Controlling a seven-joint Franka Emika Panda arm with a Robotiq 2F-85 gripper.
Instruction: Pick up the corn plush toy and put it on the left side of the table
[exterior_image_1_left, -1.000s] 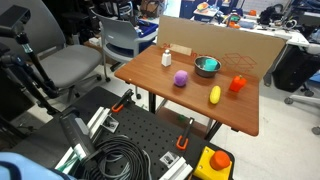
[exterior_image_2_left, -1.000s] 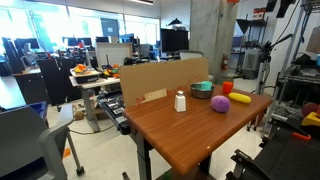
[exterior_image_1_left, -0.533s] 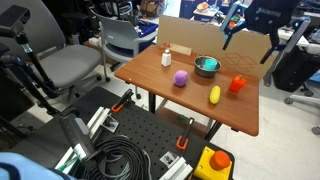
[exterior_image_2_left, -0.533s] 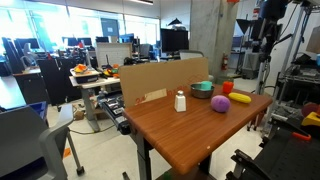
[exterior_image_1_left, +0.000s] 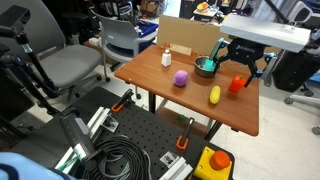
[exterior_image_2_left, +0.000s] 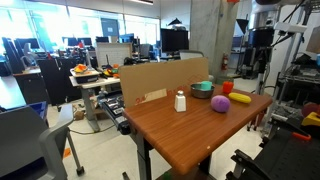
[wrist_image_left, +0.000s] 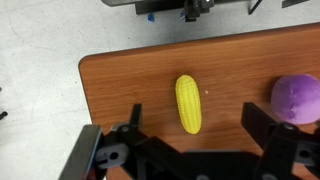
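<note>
I should next lower my open fingers to close across the narrow width of the corn plush toy (exterior_image_1_left: 214, 95) (wrist_image_left: 188, 103), which lies below my gripper, lengthwise between the finger lines.
The corn plush toy (exterior_image_1_left: 214, 95) is a small bright yellow oblong lying flat on the brown wooden table (exterior_image_1_left: 160, 85), near its front right part. It also shows in the other exterior view (exterior_image_2_left: 241, 98). In the wrist view the corn plush toy (wrist_image_left: 188, 103) lies lengthwise just ahead of my gripper (wrist_image_left: 195, 135), between the lines of its two black fingers. My gripper (exterior_image_1_left: 240, 66) hangs open and empty above the table, over the toys. It is also in an exterior view (exterior_image_2_left: 251, 62), well above the tabletop.
A purple ball (exterior_image_1_left: 181, 78) lies beside the corn and shows at the right edge of the wrist view (wrist_image_left: 298, 98). An orange-red toy (exterior_image_1_left: 237, 85), a metal bowl with a teal cup in it and a white bottle (exterior_image_1_left: 166, 58) stand further back. A cardboard panel (exterior_image_1_left: 190, 38) lines the back edge.
The arm has come into view from above and behind the table and has dropped down, so the open gripper now hangs over the toys.
</note>
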